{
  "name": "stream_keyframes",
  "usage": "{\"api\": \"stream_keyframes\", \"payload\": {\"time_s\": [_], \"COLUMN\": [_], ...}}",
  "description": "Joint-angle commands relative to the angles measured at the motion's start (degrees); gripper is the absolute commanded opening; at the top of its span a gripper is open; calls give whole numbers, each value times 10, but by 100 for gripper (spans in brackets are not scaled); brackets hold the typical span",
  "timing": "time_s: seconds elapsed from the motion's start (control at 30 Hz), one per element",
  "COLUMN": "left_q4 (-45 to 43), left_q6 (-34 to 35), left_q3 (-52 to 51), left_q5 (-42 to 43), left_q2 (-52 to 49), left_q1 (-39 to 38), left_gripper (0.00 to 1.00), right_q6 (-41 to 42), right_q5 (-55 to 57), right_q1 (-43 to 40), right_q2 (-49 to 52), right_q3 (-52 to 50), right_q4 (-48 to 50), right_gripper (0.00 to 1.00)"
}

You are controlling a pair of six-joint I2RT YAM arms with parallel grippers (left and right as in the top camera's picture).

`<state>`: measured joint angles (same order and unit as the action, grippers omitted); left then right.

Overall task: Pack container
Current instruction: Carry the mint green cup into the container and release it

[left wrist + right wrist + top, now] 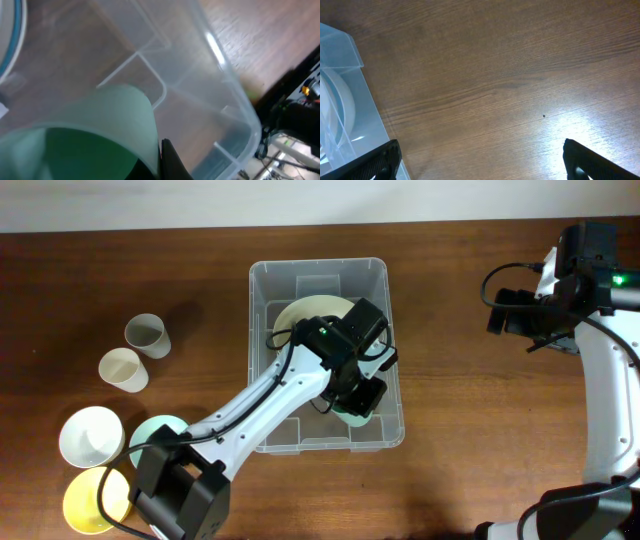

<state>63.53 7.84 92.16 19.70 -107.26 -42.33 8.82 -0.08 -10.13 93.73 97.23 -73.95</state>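
Note:
The patch beside the cream bowl is empty, so my left gripper should lower the light green cup (353,418) onto the container's bottom to release the cup's rim.
The clear plastic container (320,266) stands mid-table; its wall also shows in the left wrist view (235,115) and the right wrist view (342,55). My left gripper (358,400) reaches down inside its front right part, shut on the rim of a light green cup (353,418). In the left wrist view one dark finger (162,162) presses the wall of this cup (110,120) just above the container floor. A cream bowl (305,315) lies in the back of the container. My right gripper (503,310) is open and empty over bare table at the right (480,160).
Left of the container stand a grey cup (146,335) and a cream cup (123,369). Near the front left are a white bowl (92,437), a light green bowl (152,432) and a yellow bowl (92,500), next to the left arm's base.

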Motion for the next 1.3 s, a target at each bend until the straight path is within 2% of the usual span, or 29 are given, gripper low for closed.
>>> {"api": "stream_keyframes", "payload": {"time_s": [0.0, 0.2, 0.4, 0.47, 0.53, 0.57, 0.67, 1.0, 1.13, 1.27], "left_q4": [22, 43, 59, 60, 59, 59, 59, 57, 60, 62], "left_q6": [-28, -73, -88, -90, -92, -92, -92, -92, -92, -92], "left_q3": [10, 10, 10, 10, 10, 10, 10, 41, 41, 65], "left_q5": [4, -8, -15, -15, -15, -15, -22, -58, -62, -151], "left_q2": [-12, -43, -56, -56, -56, -56, -56, -56, -55, -52], "left_q1": [1, 1, 1, 1, 1, 1, 1, 1, 1, 1], "left_gripper": [1, 1, 2, 17, 24, 37, 47, 53, 52, 52], "right_q6": [1, 1, 0, 0, 0, 0, 0, 0, 0, 0], "right_q5": [1, 1, 1, 1, 1, 1, 1, 7, 7, 7], "right_q1": [0, 0, 0, 0, 0, 0, 0, 0, 0, 0], "right_q2": [-13, -13, -13, -13, -13, -13, -13, -13, -13, -13], "right_q3": [-2, -2, -2, -2, -2, -2, -2, -2, -2, -2], "right_q4": [-2, -3, -3, -2, -2, -2, -2, -2, -2, -2], "right_gripper": [99, 99, 99, 99, 99, 99, 99, 99, 99, 99]}}
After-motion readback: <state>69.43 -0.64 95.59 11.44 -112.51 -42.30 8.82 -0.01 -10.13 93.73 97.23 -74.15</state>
